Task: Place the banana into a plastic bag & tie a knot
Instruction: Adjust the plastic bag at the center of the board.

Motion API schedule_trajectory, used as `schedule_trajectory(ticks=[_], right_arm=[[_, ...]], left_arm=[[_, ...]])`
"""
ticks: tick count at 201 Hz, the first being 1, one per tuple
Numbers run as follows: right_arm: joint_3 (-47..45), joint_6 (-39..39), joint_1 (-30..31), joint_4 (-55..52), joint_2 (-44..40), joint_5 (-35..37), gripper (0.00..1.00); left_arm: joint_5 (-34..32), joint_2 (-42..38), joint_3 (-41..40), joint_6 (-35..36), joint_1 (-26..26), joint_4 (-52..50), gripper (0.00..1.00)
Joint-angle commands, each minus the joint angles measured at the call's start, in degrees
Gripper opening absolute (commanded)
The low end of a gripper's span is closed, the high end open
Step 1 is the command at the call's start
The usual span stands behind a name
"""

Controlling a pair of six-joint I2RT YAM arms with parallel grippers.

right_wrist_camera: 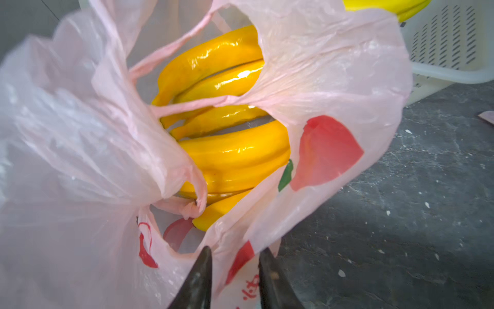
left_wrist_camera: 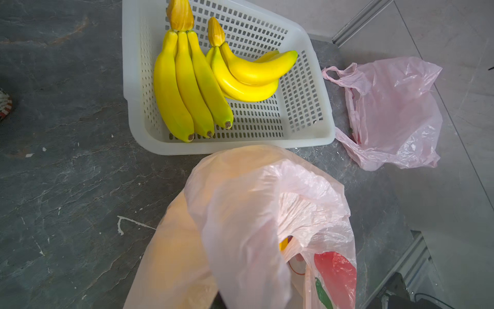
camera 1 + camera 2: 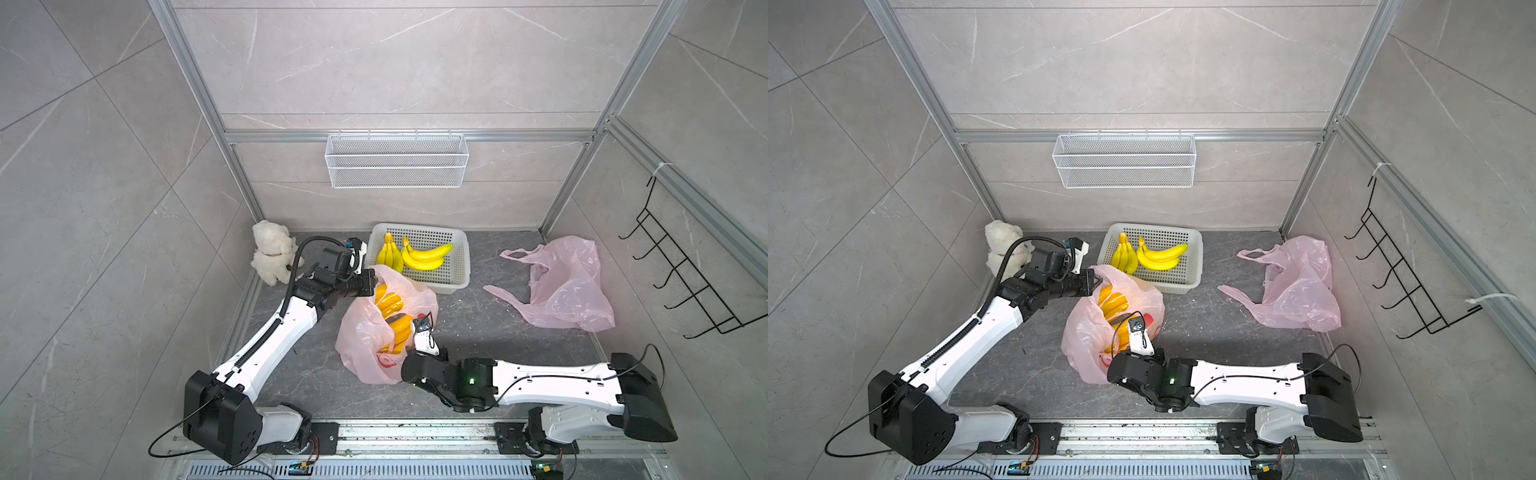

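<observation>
My left gripper will next move gently down and back toward the bag's gaping opening point(image 3: 392, 313) point(image 2: 291, 244) to let go of the bag's far rim, because that opening is below my left gripper, nearer my base.
A bunch of yellow bananas point(image 3: 388, 301) point(image 1: 235, 157) lies inside the pink plastic bag point(image 3: 361, 345) point(image 3: 1084, 345) point(image 2: 248, 214) in the middle of the table. The bag's mouth gapes and its handles hang loose across the fruit. My left gripper point(image 3: 370, 282) point(image 3: 1094, 282) is shut on the bag's far rim and holds it up. In the left wrist view the film hides its jaws. My right gripper point(image 1: 234, 256) point(image 3: 415, 345) is at the bag's near rim. Its fingers stand apart, with a fold of printed bag film between them.
A white perforated basket point(image 3: 459, 266) point(image 2: 133, 80) behind the bag holds two more banana bunches point(image 3: 424, 255) point(image 2: 187, 88). A second pink bag point(image 3: 569, 286) point(image 2: 395, 112) lies crumpled at the right. A white plush toy point(image 3: 272, 255) sits in the back left corner. A wire shelf point(image 3: 397, 160) hangs on the back wall and a hook rack point(image 3: 685, 282) on the right wall.
</observation>
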Motion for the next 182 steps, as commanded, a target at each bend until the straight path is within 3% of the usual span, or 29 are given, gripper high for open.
schedule_trajectory(ticks=[1,35,46,73,102,148,182], right_arm=[[-1.49,-10.48,-4.02,2.91,-6.14,-6.85,0.52],[-2.12,-26.34,-11.38,8.07,-9.29,-29.15,0.76],[-0.45,-30.59,-12.17,7.83,-7.11,-34.24,0.78],[1.89,-36.48,-12.16,9.27,-2.19,-35.27,0.76],[2.58,-40.80,-11.88,13.71,0.04,-43.22,0.77],[2.49,-43.55,-10.86,13.93,4.08,-39.47,0.75],[2.31,-45.05,-10.86,13.42,6.22,-38.15,0.64]], left_arm=[[3.22,-1.15,-0.63,4.65,0.15,0.11,0.00],[5.46,-3.03,-4.51,3.78,0.11,1.51,0.00],[5.28,-3.60,-5.42,3.64,0.10,2.04,0.00],[5.44,-4.31,-5.66,3.46,0.10,1.75,0.00],[5.08,-5.10,-5.82,3.54,0.11,1.31,0.00],[4.46,-5.48,-6.02,3.67,0.10,0.79,0.00],[4.22,-5.35,-5.90,3.72,0.15,0.68,0.00]])
